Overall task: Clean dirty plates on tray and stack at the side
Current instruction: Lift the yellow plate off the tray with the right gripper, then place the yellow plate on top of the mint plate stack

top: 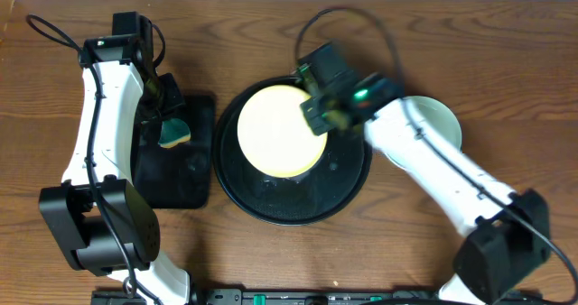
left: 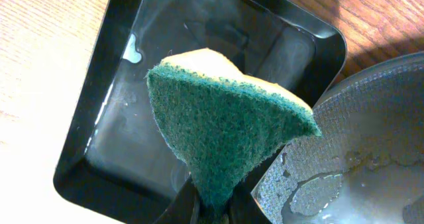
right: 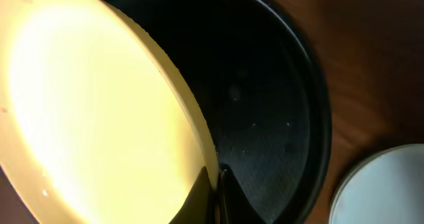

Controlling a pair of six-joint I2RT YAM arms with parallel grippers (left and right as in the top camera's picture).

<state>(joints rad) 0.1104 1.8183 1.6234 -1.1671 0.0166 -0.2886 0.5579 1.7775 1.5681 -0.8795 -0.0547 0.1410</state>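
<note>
One plate already lies where the yellow plate (top: 278, 131) needs to be stacked. My right gripper needs to carry the yellow plate to the right in the overhead view, then lower it over the mint-green plate (top: 442, 120).
My right gripper (top: 318, 115) is shut on the rim of the pale yellow plate (top: 278, 131) and holds it tilted above the round black tray (top: 348, 189). In the right wrist view the yellow plate (right: 86, 111) fills the left side, with the fingers (right: 215, 187) pinching its edge over the tray (right: 278, 105). A mint-green plate (top: 442, 120) lies on the table right of the tray, partly under my right arm; it also shows in the right wrist view (right: 387, 191). My left gripper (top: 165, 106) is shut on a green-and-yellow sponge (left: 225, 124), held over the rectangular tray.
The small black rectangular tray (top: 185, 174) sits left of the round tray and holds a film of water (left: 152, 98). The round tray's wet rim (left: 371, 138) lies close to the sponge. Bare wooden table surrounds everything.
</note>
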